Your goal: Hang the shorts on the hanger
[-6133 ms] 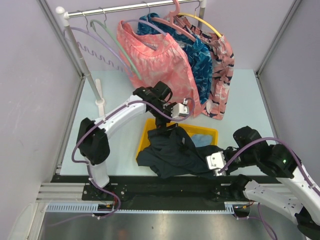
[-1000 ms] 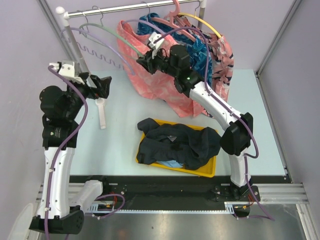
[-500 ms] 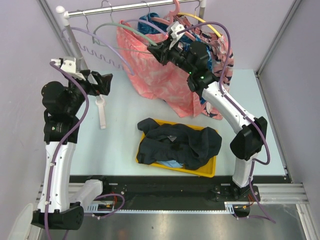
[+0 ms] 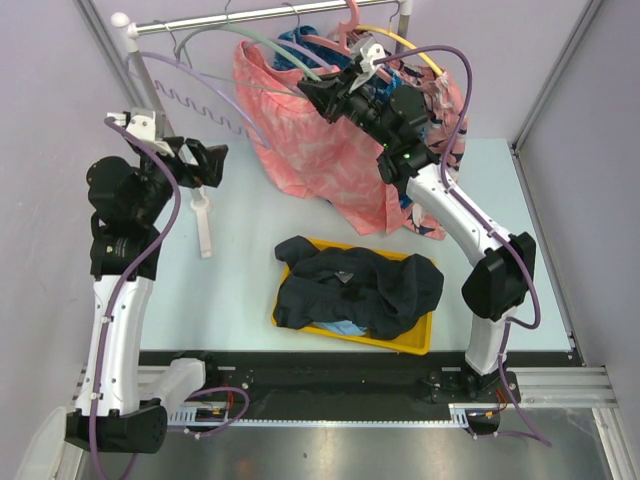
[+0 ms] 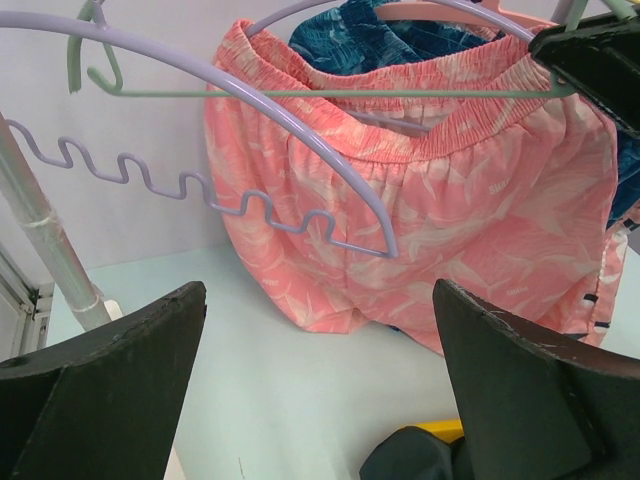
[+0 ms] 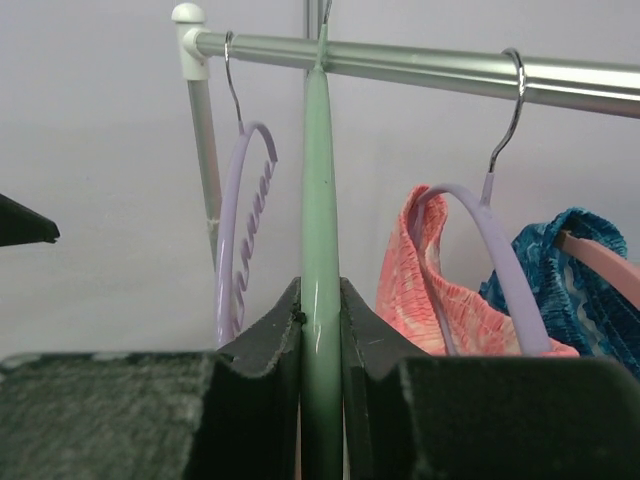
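The robot's right gripper will next swing the mint-green hanger back from the rail over the yellow tray and let go of its end there, because the dark shorts lie bunched inside.
The dark shorts (image 4: 360, 288) lie bunched in the yellow tray (image 4: 410, 342); a corner of them shows at the bottom of the left wrist view (image 5: 410, 458). The mint-green hanger (image 4: 285, 62) is up by the rail. My right gripper (image 4: 312, 90) is shut on its right end. In the right wrist view the jaws (image 6: 320, 330) clamp the green arm (image 6: 320, 200), whose hook reaches the rail. My left gripper (image 4: 205, 165) is open and empty, held high at the left and facing the hanger's bar (image 5: 330, 95).
The metal rail (image 4: 270, 14) also carries a lavender wavy hanger (image 4: 190, 95), pink patterned shorts (image 4: 320, 150), a blue garment and a pink hanger (image 4: 345, 30). A white post foot (image 4: 203, 225) lies on the table. A light blue garment (image 4: 345, 327) lies under the shorts.
My right gripper has come up and left from the tray to the mint hanger. My left gripper has risen far and moved left. The shorts no longer hang over the tray's front edge.
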Tool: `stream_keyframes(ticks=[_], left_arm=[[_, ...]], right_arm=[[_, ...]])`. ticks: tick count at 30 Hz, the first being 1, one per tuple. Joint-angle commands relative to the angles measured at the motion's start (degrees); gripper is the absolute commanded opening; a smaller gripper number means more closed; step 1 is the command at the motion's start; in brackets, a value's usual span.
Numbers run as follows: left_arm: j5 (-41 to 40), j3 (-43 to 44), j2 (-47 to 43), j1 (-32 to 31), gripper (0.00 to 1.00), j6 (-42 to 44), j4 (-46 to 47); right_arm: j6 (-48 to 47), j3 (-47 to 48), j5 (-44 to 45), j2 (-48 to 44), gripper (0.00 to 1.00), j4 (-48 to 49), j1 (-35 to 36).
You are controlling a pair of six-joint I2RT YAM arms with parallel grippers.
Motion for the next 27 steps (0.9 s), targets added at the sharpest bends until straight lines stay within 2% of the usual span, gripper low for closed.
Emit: stream_keyframes(ticks=[1,8,15,20,24,27], left_arm=[[1.4,2.8,0.6,0.5,1.00,-0.6,2.4],[2.4,4.0,1.9,0.5,1.00,0.0,2.4],[3.8,3.7,3.0,0.5,1.00,0.4,1.9],[6.4,3.6,4.3,0.5,1.00,-0.3,2.1],[11.9,4.0,5.4,0.5,1.00,-0.3,2.3],[15.5,3.6,6.1,-0.3,1.00,0.3,2.7]], right_arm=[[2.0,-0.4,2.7,-4.1,0.00,10.4,-0.3],[-0.5,-2.3,0.8,-6.3,0.00,7.7,-0.4],[-6.0,-9.4,-1.8,-14.1,0.00,1.7,-1.3],[-9.4,-14.8,-3.7,-21.8,0.00,-6.2,-2.3],[-13.6,-18.6,-4.3,-28.3,0.00,-14.2,-3.4],[-19.5,-20.6,-2.5,-34.2,0.00,-24.7,-3.5]])
